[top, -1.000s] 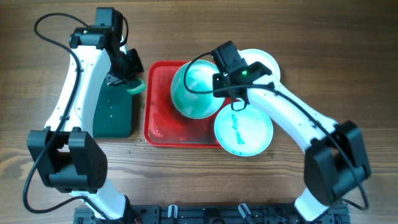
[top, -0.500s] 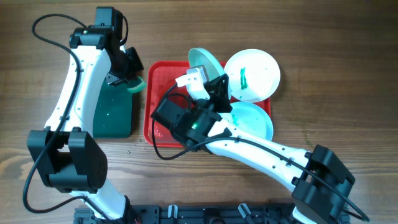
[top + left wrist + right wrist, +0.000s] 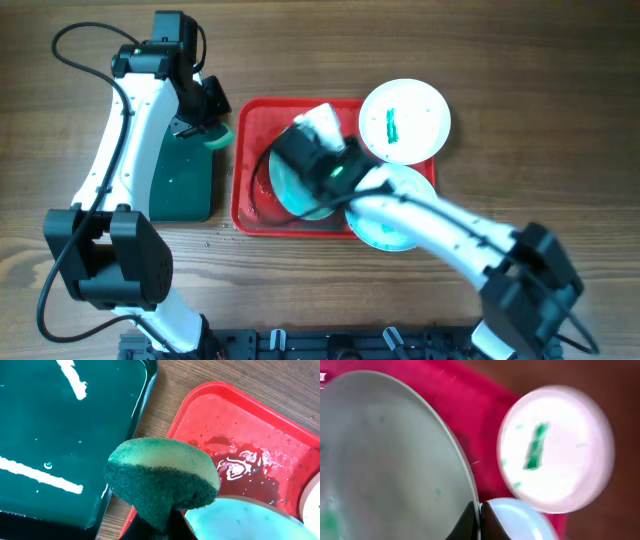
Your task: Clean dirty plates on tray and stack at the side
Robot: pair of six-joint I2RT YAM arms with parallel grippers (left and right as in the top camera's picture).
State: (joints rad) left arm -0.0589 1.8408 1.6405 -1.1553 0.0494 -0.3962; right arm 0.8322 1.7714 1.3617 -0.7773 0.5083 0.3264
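I will next carry the plate with my right gripper to the right in the overhead view, then lower and release it on the clear wood beside the red tray.
My right gripper (image 3: 320, 160) is shut on the rim of a pale aqua plate (image 3: 290, 190) and holds it tilted over the red tray (image 3: 255, 125). In the right wrist view the fingers (image 3: 480, 512) pinch that plate (image 3: 385, 460). A second aqua plate (image 3: 378, 232) lies at the tray's front right, partly under my right arm. The white plate (image 3: 405, 121) with a green smear sits at the tray's back right. My left gripper (image 3: 215, 135) is shut on a green sponge (image 3: 160, 477) between the two trays.
A smaller dark green tray (image 3: 180, 175) with water streaks lies left of the red tray, under my left arm. The red tray's floor (image 3: 240, 435) is wet. Bare wood table surrounds both trays.
My right arm swung across the red tray with the aqua plate, raising it on edge, then bringing it down over the tray's middle left. The left arm and sponge have not moved.
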